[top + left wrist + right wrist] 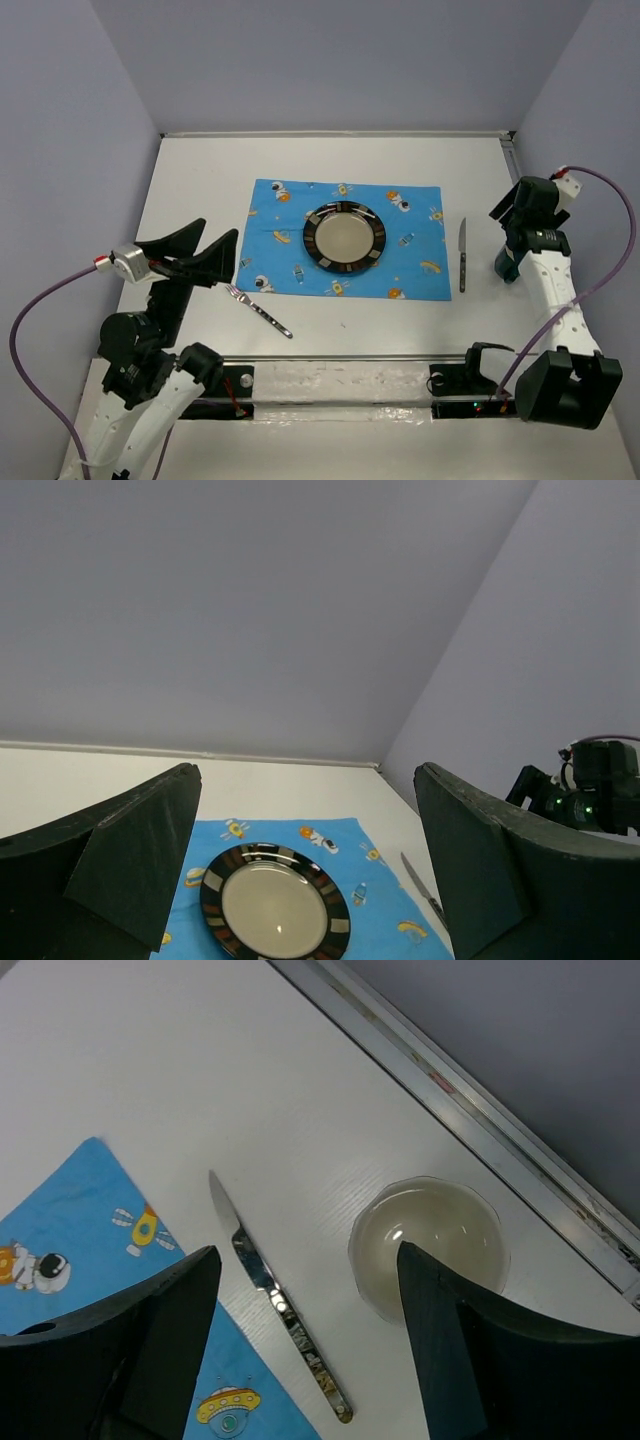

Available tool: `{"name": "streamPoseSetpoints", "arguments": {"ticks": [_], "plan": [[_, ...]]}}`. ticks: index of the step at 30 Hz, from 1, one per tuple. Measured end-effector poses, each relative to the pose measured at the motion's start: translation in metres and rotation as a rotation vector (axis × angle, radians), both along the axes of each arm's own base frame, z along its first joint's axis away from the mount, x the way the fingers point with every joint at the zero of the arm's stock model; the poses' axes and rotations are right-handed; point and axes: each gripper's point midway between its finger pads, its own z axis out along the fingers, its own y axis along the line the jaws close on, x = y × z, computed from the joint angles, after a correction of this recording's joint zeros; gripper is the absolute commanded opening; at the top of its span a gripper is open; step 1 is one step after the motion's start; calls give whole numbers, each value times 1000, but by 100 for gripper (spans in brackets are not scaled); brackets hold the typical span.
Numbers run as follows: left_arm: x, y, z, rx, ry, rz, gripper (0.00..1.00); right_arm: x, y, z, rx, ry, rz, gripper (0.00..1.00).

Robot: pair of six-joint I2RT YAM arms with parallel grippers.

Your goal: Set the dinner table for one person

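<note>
My right gripper is open and will lower its fingers toward the tabletop around the rim of the dark teal cup (pixel 428 1245). The cup stands free just beyond the knife.
The white dinner table (pixel 200 180) carries a blue space-print mat (pixel 290 210) with a dark-rimmed plate (pixel 345 237) in its middle. A knife (pixel 462 255) lies just right of the mat, and a fork (pixel 258 309) lies off its near left corner. A dark teal cup stands right of the knife. My left gripper (pixel 220 230) is open and empty, held above the table left of the mat; its view shows the plate (pixel 275 910) and knife (pixel 420 885). My right gripper (pixel 512 225) is open and empty above the knife (pixel 275 1305) and cup (pixel 428 1245).
A silver rail (pixel 350 357) runs along the table's near edge, and another (pixel 480 1110) runs just beyond the cup. Grey walls close in the back and both sides. The mat's corner (pixel 70 1220) shows under my right gripper's left finger.
</note>
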Motion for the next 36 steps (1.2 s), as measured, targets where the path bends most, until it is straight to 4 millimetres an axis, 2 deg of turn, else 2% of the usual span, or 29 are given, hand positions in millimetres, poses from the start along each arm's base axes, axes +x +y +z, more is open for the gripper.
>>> {"name": "streamPoseSetpoints", "arguments": {"ticks": [5, 11, 12, 14, 15, 17, 18, 19, 26, 30, 33, 36], "plan": [[-6, 3, 4, -13, -21, -1, 99, -6, -10, -29, 10, 89, -49, 71], [-8, 5, 6, -17, -27, 1, 99, -3, -11, -67, 61, 188, -59, 57], [-8, 5, 6, -18, -27, 1, 99, -3, -10, -72, 69, 199, -63, 49], [-8, 5, 6, -18, -28, 1, 99, -2, -10, -80, 78, 214, -70, 40], [-8, 5, 6, -18, -27, 1, 99, -2, -10, -83, 84, 221, -74, 28], [-8, 5, 6, -17, -28, 1, 99, 0, -11, -88, 90, 227, -83, 13], [-8, 5, 6, -17, -28, 1, 99, 1, -10, -90, 94, 228, -83, 0], [-8, 5, 6, -17, -28, 1, 99, 2, -11, -92, 92, 232, -82, 0], [-7, 5, 5, -14, -27, 3, 99, 1, -15, -80, 58, 208, -82, 0], [-6, 4, 4, -10, -21, 2, 99, 6, 4, -53, -8, 163, 14, 0], [-2, 2, 1, -1, -7, 5, 99, 29, 51, -25, -68, 124, 187, 0], [3, 1, -2, 7, 7, 12, 99, 64, 101, -5, -89, 100, 359, 0]]}}
